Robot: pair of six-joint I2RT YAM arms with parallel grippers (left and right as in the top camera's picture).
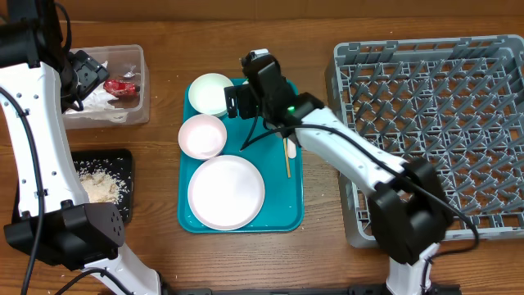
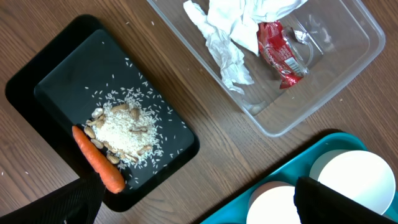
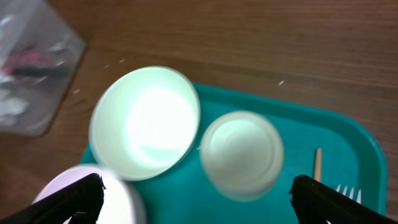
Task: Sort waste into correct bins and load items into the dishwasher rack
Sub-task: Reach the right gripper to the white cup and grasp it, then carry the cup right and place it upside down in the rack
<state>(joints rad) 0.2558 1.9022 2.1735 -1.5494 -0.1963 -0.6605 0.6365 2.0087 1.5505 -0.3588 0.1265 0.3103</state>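
Observation:
My right gripper moves down and toward the right in the wrist view around the small white cup (image 3: 241, 152) next. The cup sits below, off-center between my fingers.
My left gripper (image 2: 199, 210) hangs open and empty, high over the wood between the black tray (image 2: 62, 81) and the teal tray (image 2: 298, 163). In the black tray lie beige food scraps (image 2: 124, 127) and an orange carrot (image 2: 98, 159). The clear tub (image 2: 348, 56) holds a crumpled napkin (image 2: 230, 37) and a red wrapper (image 2: 280, 53). My right gripper (image 3: 202, 202) is open above the teal tray, over a small white cup (image 3: 241, 152) and next to a white bowl (image 3: 146, 121). A second bowl (image 1: 202, 135), the plate (image 1: 226, 191), chopsticks (image 1: 287, 156) and a fork (image 3: 345, 190) also lie on that tray.
The grey dishwasher rack (image 1: 442, 123) fills the right side of the table. The clear tub (image 1: 135, 111) sits at the back left with the black tray (image 1: 123, 164) in front of it. Bare wood separates the teal tray (image 1: 291, 205) from the rack.

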